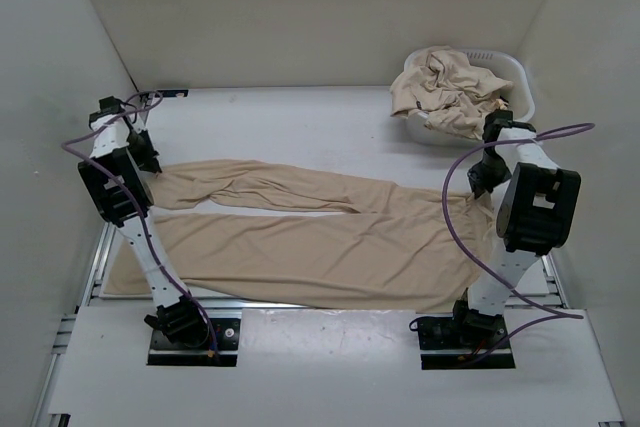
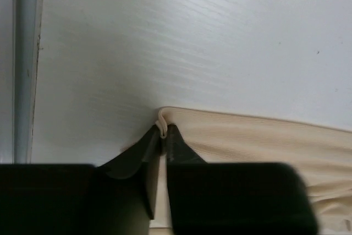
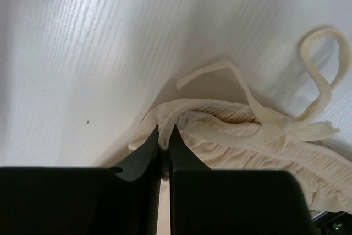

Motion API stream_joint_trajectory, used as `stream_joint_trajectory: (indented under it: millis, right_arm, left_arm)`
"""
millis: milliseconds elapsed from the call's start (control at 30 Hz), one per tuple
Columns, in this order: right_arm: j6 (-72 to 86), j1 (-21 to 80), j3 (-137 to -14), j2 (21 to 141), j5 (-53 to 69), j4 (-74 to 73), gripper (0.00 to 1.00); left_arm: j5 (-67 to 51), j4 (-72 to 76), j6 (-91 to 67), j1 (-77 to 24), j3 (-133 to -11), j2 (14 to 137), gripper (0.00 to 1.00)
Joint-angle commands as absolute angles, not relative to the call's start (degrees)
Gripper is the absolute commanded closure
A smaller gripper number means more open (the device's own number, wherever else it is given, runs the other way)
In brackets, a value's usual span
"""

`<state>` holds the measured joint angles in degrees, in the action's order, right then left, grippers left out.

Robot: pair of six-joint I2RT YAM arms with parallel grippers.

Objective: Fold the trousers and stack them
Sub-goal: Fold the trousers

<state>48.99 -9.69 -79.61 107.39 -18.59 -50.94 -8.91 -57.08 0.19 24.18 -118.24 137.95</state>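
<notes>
Both legs lie unfolded, so my right gripper will swing the trousers' waistband up, back and down onto the near waist corner [image 1: 458,292] and release it.
One pair of beige trousers [image 1: 320,237] lies flat across the table, legs pointing left and waist to the right. My left gripper [image 1: 149,161] sits at the end of the far leg. In the left wrist view the left gripper [image 2: 163,130] is shut on the corner of the hem [image 2: 264,141]. My right gripper [image 1: 481,183] is at the waist end. The right wrist view shows the right gripper [image 3: 164,133] shut on a fold of the gathered waistband [image 3: 247,147], beside the loose drawstring [image 3: 324,70].
A white plastic basket [image 1: 520,77] stands at the back right with more crumpled beige trousers [image 1: 445,87] piled in it. White walls close in the table on the left, back and right. Cables loop off both arms.
</notes>
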Motion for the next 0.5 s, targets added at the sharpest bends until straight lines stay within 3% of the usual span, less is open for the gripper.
stream_joint_trajectory:
  millis: [0, 233, 467]
  right_arm:
    - [47.5, -10.0, -82.8, 104.6, -19.7, -51.8, 1.0]
    - [41.3, -10.5, -85.8, 95.9, -16.9, -51.8, 1.0]
    - [36.7, -12.6, -81.4, 83.6, -12.3, -51.3, 1.0]
  left_arm:
    - [-11.6, -61.4, 0.0, 24.3, -117.1, 142.3, 0.85]
    - [-0.2, -58.9, 0.0, 24.3, -123.0, 132.3, 0.85]
    - [7.5, -55.6, 0.0, 24.3, -117.7, 116.0, 0.85]
